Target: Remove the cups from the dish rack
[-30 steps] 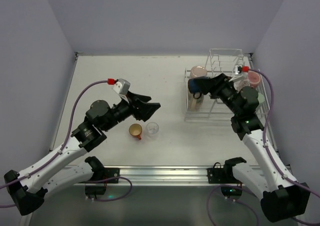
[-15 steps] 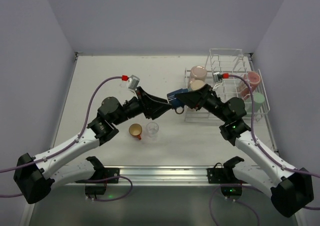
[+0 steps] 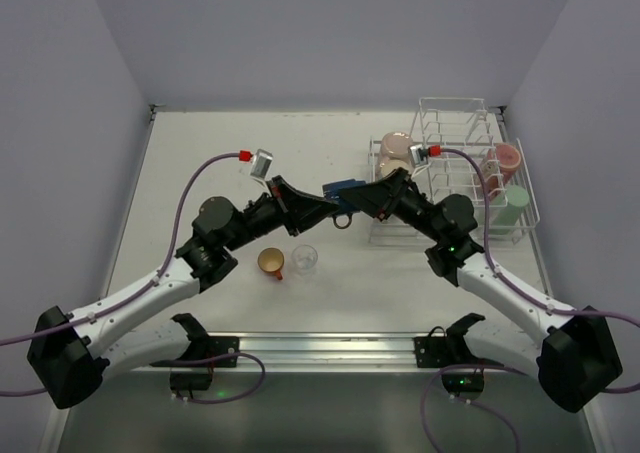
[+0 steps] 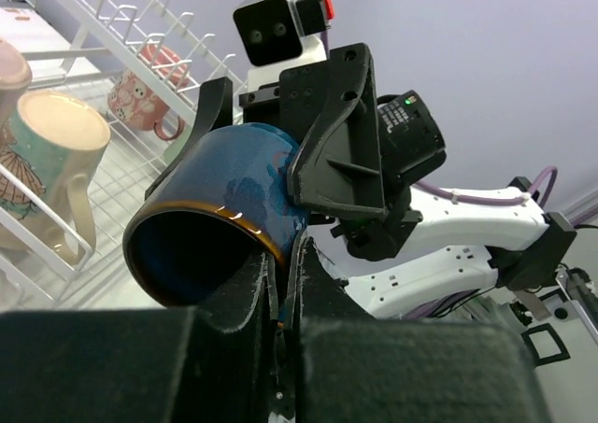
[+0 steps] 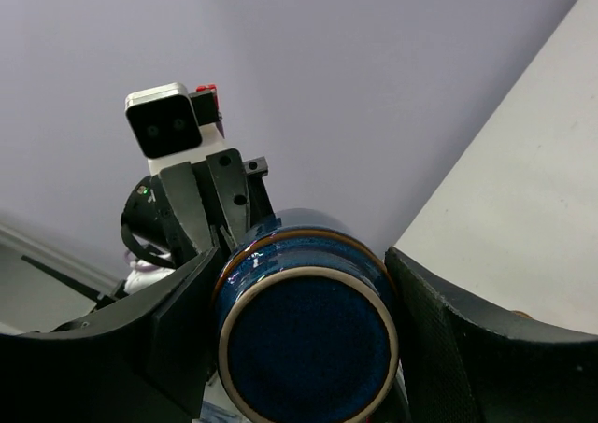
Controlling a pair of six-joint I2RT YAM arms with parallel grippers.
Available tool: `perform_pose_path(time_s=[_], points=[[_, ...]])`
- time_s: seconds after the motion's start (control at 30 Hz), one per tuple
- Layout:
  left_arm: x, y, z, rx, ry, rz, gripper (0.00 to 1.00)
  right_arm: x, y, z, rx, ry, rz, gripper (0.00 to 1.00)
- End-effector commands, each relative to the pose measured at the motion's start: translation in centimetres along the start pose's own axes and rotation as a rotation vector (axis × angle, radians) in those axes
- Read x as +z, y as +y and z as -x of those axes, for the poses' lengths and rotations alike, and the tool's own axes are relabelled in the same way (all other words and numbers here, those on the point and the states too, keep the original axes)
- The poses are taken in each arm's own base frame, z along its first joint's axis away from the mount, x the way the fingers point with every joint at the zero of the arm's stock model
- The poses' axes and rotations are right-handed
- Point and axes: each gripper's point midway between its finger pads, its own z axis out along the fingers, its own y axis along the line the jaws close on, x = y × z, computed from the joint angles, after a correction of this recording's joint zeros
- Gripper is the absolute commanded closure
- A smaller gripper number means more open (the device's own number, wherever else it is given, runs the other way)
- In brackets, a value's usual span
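Next, my left gripper should swing to the orange cup's other side, tip downward and bring the mug down, since the clear glass [image 3: 305, 259] takes one side.
A dark blue mug [image 3: 343, 189] hangs above the table between the two arms, left of the dish rack [image 3: 452, 103]. My right gripper [image 3: 372, 195] is shut on its body, one finger on each side [image 5: 308, 334]. My left gripper [image 3: 322, 206] is shut on the mug's rim [image 4: 283, 255], one finger inside the mouth and one outside. An orange cup [image 3: 270, 262] and a clear glass [image 3: 305, 259] stand on the table below the left gripper. Two beige mugs [image 3: 393, 145], a pink cup [image 3: 506, 158] and a green tumbler [image 3: 513, 205] sit in the rack.
The white wire rack [image 4: 159, 12] stands at the table's back right, with tall dividers at its far end. A patterned beige mug [image 4: 56, 143] and the pink cup [image 4: 140, 101] show in it in the left wrist view. Grey walls enclose the table.
My right gripper carried the blue mug left, out of the rack. My left arm swung right to meet it, and its open jaws closed on the mug's rim.
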Motion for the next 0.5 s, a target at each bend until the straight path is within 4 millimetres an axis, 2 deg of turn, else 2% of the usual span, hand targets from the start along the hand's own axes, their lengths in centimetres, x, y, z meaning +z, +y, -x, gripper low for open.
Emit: perform_pose_path(time_s=[0.0,0.07,0.1,0.13,0.17,0.2,0.23,0.27,0.3,0.33,0.4,0.47], points=[[-0.7,-0.9,2.0,0.086,-0.084,-0.007,1.0,0.6,1.7,-0.4,-0.005,0.0,0.076,0.69],[-1.2,0.8,2.5,0.134,-0.093,0.109,1.0,0.8,1.3,-0.7,0.004,0.011,0.062,0.59],[-1.7,1.3,3.0,0.157,-0.096,0.161,1.0,0.7,1.2,-0.9,-0.002,0.014,0.058,0.4],[-2.4,3.1,3.2,0.171,-0.075,0.289,1.0,0.7,0.7,-1.0,-0.004,0.019,0.034,0.3],[-3.0,3.9,3.5,0.225,-0.058,0.353,1.0,0.5,0.8,-0.9,-0.019,0.021,0.027,0.2],[-4.8,6.5,1.7,0.232,0.047,0.492,1.0,0.5,0.7,-0.9,-0.057,0.023,0.014,0.04],[-5.5,7.0,3.2,0.265,0.032,0.586,1.0,0.3,-0.5,-1.2,-0.056,0.037,-0.046,0.01],[-6.4,7.9,3.1,0.301,0.072,0.645,1.0,-0.1,-0.1,-0.9,-0.079,0.029,-0.054,0.01],[-8.2,9.7,1.4,0.302,0.185,0.75,1.0,-0.3,-0.4,-0.8,-0.118,0.025,-0.076,0.01],[-9.2,10.0,2.6,0.325,0.182,0.836,1.0,-0.7,-1.5,-0.9,-0.119,0.018,-0.131,0.01],[-12.1,11.4,2.3,0.357,0.268,0.985,1.0,-1.6,-2.0,-0.8,-0.159,0.017,-0.181,0.01],[-14.7,12.3,2.8,0.394,0.287,1.114,1.0,-2.2,-2.5,-0.7,-0.199,0.011,-0.22,0.01]])
